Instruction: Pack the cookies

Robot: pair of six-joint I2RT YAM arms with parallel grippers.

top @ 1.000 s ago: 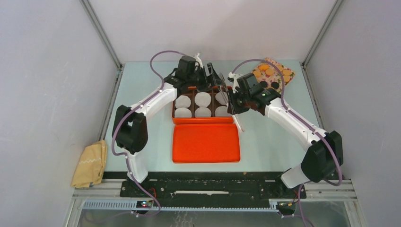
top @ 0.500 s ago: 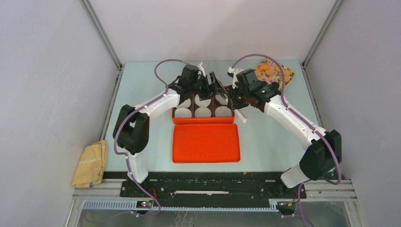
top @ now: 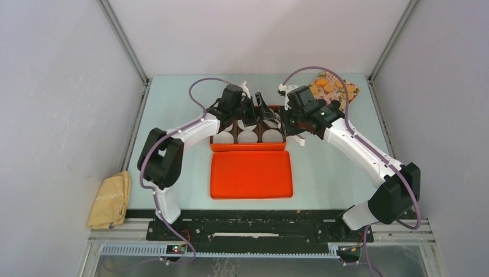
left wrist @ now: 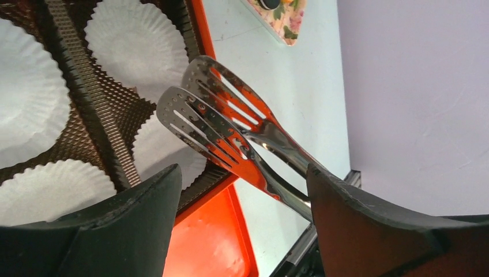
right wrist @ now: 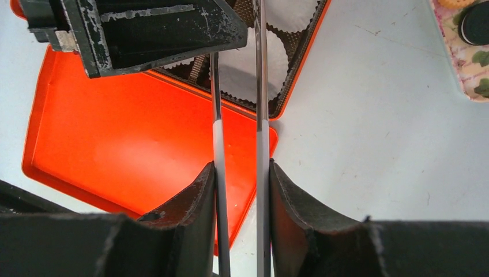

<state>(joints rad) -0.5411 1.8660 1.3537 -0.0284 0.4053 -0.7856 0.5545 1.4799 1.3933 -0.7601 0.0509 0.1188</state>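
The tongs (right wrist: 262, 86) hang empty, so the robot's right gripper should next swing to the right in the top view, bring the tongs' tips over the dark cookie on the plate (right wrist: 477, 24), and open a little to let the tongs spread.
The cookies (top: 330, 88), orange and dark discs, lie on a floral plate (top: 350, 93) at the back right; one dark cookie (right wrist: 476, 23) shows in the right wrist view. The orange box (top: 248, 148) holds white liners (left wrist: 135, 40) with no cookie seen in them. My right gripper (top: 286, 124) (right wrist: 239, 170) is shut on metal tongs (right wrist: 262, 86). The tongs' slotted tips (left wrist: 219, 124) hang empty and slightly apart over the box's right compartments. My left gripper (top: 258, 109) (left wrist: 242, 173) is open and empty, right above those compartments, with the tongs between its jaws but untouched.
The orange lid (top: 251, 173) lies flat in front of the box. A yellow cloth (top: 109, 199) sits off the table's left edge. Grey walls close in the left, right and back. The two grippers are close together over the box's right end.
My left gripper has moved right and nearer, over the box's right compartments. My right gripper with the tongs has shifted a little farther back and right.
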